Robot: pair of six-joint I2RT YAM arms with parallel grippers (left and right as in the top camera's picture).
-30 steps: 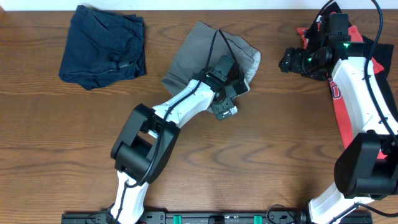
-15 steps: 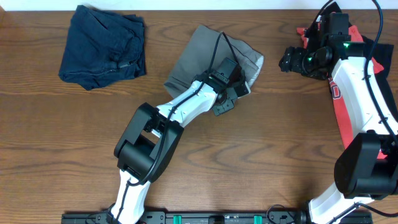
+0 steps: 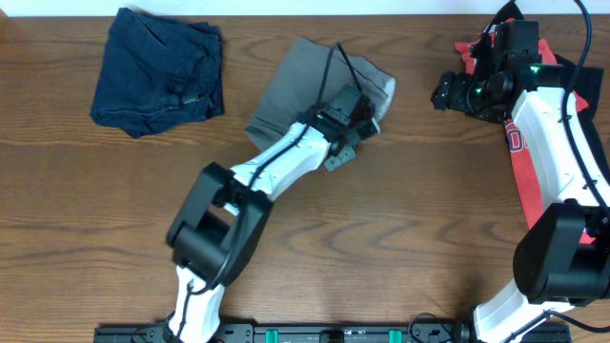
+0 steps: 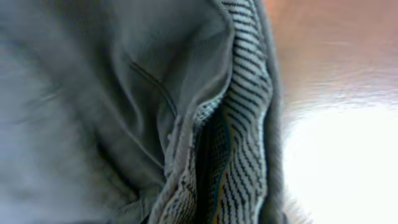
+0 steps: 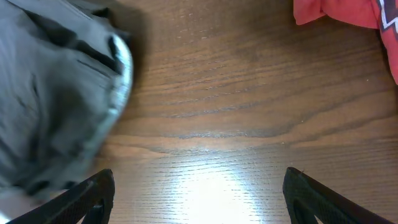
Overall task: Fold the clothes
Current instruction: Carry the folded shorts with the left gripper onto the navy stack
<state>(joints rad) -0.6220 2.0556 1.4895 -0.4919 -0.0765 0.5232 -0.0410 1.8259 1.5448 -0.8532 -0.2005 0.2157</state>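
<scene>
My left gripper should lift, swing across, lower onto the navy shorts [image 3: 158, 72] and release the grey-khaki pair, as the shorts lie folded to its left in the overhead view.
The grey-khaki shorts [image 3: 300, 86] lie at the table's back middle, partly folded. My left gripper [image 3: 369, 124] sits at their right-hand waistband edge and is shut on it. In the left wrist view the shorts [image 4: 93, 106] fill the left two-thirds of the frame, with bare table at right, the striped inner waistband [image 4: 245, 124] runs down to where the jaws are, and my fingers are hidden. My right gripper [image 3: 441, 93] hovers open over bare wood between the shorts and the red T-shirt [image 3: 519, 152]. In the right wrist view the right gripper [image 5: 199, 199] holds nothing, with the shorts [image 5: 56, 93] to its left and the red T-shirt [image 5: 348, 15] at top right.
Dark navy shorts [image 3: 157, 71] lie folded flat at the back left. The red T-shirt lies along the right edge beneath my right arm, with a black garment [image 3: 567, 65] beside it. Bare wooden table [image 3: 381, 238] spreads across the front.
My left gripper has gone from open to shut at the shorts' waistband edge, and that edge has shifted slightly up and left. The right arm has barely moved.
</scene>
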